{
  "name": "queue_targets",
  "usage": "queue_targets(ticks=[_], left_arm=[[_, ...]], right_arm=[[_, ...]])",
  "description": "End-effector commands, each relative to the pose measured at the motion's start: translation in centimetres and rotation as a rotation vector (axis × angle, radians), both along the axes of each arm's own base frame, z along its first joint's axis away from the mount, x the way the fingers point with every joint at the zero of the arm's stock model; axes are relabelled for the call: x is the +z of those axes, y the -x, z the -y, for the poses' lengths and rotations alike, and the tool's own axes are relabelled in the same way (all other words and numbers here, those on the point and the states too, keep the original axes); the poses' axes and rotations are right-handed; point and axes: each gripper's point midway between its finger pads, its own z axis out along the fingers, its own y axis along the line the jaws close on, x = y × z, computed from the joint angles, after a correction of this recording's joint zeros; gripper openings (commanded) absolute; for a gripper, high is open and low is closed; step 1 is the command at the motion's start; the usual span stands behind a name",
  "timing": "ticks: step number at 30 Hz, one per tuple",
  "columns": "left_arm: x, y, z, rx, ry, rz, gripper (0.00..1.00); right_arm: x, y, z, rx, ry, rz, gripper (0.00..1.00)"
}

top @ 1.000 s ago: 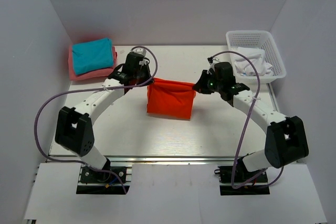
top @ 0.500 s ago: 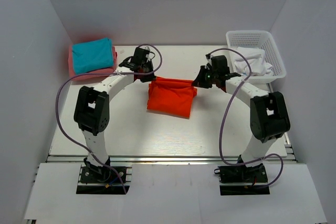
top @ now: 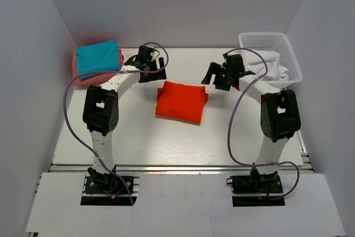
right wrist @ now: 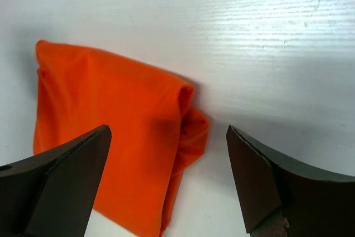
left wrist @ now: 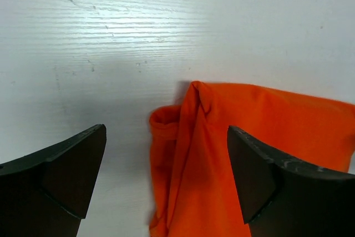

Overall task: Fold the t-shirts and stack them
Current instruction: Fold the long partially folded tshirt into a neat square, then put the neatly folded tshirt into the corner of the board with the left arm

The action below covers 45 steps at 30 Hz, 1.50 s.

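My left gripper lowers back onto the folds and closes next, since the orange-red t-shirt's bunched edge (top: 163, 94) (left wrist: 184, 142) lies below and back from the open gripper.
A folded orange-red t-shirt (top: 179, 101) lies flat in the middle of the table. Its back left corner (left wrist: 183, 117) shows bunched below my left gripper (left wrist: 166, 176), which hangs open above it with nothing held. My right gripper (right wrist: 169, 184) is open too, over the shirt's back right corner (right wrist: 191, 123). In the top view the left gripper (top: 156, 71) sits just behind the shirt's left corner and the right gripper (top: 213, 77) just behind its right corner. A teal t-shirt (top: 98, 58) lies folded on a pink one (top: 83, 77) at the back left. White t-shirts (top: 268, 65) fill the basket.
A white mesh basket (top: 288, 59) stands at the back right corner. White walls close in the table on the left, back and right. Purple cables loop from both arms over the table sides.
Both grippers held the orange-red shirt's top edge off the table, lowered it toward the back, then opened. The shirt now lies flat, and both grippers have pulled back from it.
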Motion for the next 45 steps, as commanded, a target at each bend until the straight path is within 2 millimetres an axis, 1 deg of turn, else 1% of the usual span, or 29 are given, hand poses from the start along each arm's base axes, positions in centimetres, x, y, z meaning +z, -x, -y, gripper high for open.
queue_targets(ticks=[1, 4, 5, 6, 7, 8, 10, 12, 13, 15, 16, 17, 18, 19, 21, 23, 25, 26, 29, 30, 31, 32, 33, 34, 37, 39, 43, 44, 45], left_arm=[[0.8, 1.9, 0.6, -0.142, -0.009, 0.027, 1.00], [-0.1, 3.6, 1.9, -0.272, -0.029, 0.031, 1.00], [-0.6, 3.8, 2.2, -0.294, -0.021, 0.019, 1.00], [-0.8, 4.4, 2.9, -0.341, 0.011, 0.005, 1.00], [-1.7, 4.9, 3.0, -0.349, 0.016, -0.019, 1.00], [-1.7, 4.9, 3.0, -0.349, 0.016, -0.019, 1.00], [-2.9, 5.4, 3.3, -0.368, 0.037, -0.036, 1.00], [-3.1, 6.1, 4.1, -0.403, 0.080, -0.045, 1.00], [-3.9, 6.4, 4.1, -0.409, 0.085, -0.060, 1.00], [-4.5, 6.7, 4.2, -0.407, 0.096, -0.076, 1.00], [-5.4, 7.1, 4.0, -0.405, 0.092, -0.099, 1.00], [-5.4, 7.1, 4.0, -0.405, 0.092, -0.099, 0.97], [-6.8, 8.2, 4.2, -0.407, 0.090, -0.139, 0.93], [-7.1, 8.5, 4.1, -0.406, 0.088, -0.148, 0.90], [-8.1, 9.8, 4.1, -0.416, 0.081, -0.181, 0.78], [-8.8, 11.0, 4.4, -0.433, 0.086, -0.191, 0.71], [-9.1, 12.3, 5.4, -0.470, 0.095, -0.192, 0.67], [-9.2, 12.5, 5.5, -0.476, 0.103, -0.196, 0.58], [-9.5, 13.2, 6.2, -0.487, 0.106, -0.202, 0.42], [-9.4, 13.0, 6.3, -0.488, 0.109, -0.192, 0.31], [-9.7, 13.2, 6.4, -0.493, 0.114, -0.203, 0.26], [-9.7, 13.2, 6.4, -0.493, 0.114, -0.203, 0.20], [-9.6, 12.9, 6.5, -0.494, 0.116, -0.192, 0.03], [-9.4, 12.3, 6.4, -0.482, 0.101, -0.175, 0.00], [-7.9, 11.2, 5.8, -0.474, 0.053, -0.118, 0.00], [-5.7, 9.6, 5.8, -0.489, 0.015, -0.041, 0.00], [-1.7, 7.9, 5.0, -0.503, -0.063, 0.079, 0.00], [-1.3, 7.7, 4.3, -0.494, -0.077, 0.082, 0.00], [0.3, 7.0, 3.9, -0.496, -0.093, 0.131, 0.00]], right_arm=[[4.3, 0.6, -0.1, 0.016, -0.014, 0.124, 0.90], [4.3, 2.3, 0.3, 0.025, -0.012, 0.122, 0.90], [4.9, 3.1, 0.5, 0.029, -0.018, 0.136, 0.90], [4.4, 3.7, 0.6, 0.033, -0.017, 0.127, 0.90], [4.4, 4.0, 0.7, 0.032, -0.018, 0.128, 0.90], [4.3, 4.7, 0.8, 0.034, -0.019, 0.124, 0.90], [4.3, 5.4, 1.2, 0.030, -0.011, 0.128, 0.90], [4.1, 6.2, 1.6, 0.023, -0.005, 0.121, 0.90], [4.4, 6.2, 1.7, 0.021, -0.002, 0.132, 0.90], [3.5, 7.0, 2.0, 0.022, 0.009, 0.111, 0.90], [3.7, 7.0, 2.1, 0.022, 0.015, 0.119, 0.90], [3.3, 7.2, 2.3, 0.016, 0.018, 0.108, 0.90], [3.2, 7.3, 2.3, 0.020, 0.020, 0.106, 0.90], [3.3, 7.4, 2.4, 0.015, 0.023, 0.111, 0.90], [3.0, 7.7, 2.6, 0.013, 0.027, 0.108, 0.90], [3.0, 7.8, 2.8, 0.007, 0.030, 0.115, 0.90], [2.9, 8.0, 3.0, 0.001, 0.035, 0.115, 0.90], [2.9, 8.0, 3.3, -0.012, 0.041, 0.123, 0.90], [3.0, 8.2, 3.5, -0.016, 0.042, 0.130, 0.90], [3.0, 8.3, 3.4, -0.016, 0.042, 0.131, 0.90], [3.0, 8.4, 3.6, -0.023, 0.047, 0.136, 0.90], [3.0, 8.4, 3.7, -0.024, 0.049, 0.140, 0.90], [2.9, 8.4, 3.9, -0.028, 0.058, 0.141, 0.90], [3.0, 8.5, 3.9, -0.028, 0.058, 0.145, 0.90], [3.2, 8.5, 4.1, -0.036, 0.065, 0.153, 0.90], [3.0, 8.5, 4.3, -0.040, 0.069, 0.154, 0.90], [2.7, 8.8, 4.5, -0.046, 0.076, 0.151, 0.90], [2.8, 8.8, 4.6, -0.047, 0.078, 0.155, 0.90], [2.7, 8.8, 4.7, -0.052, 0.084, 0.155, 0.90]])
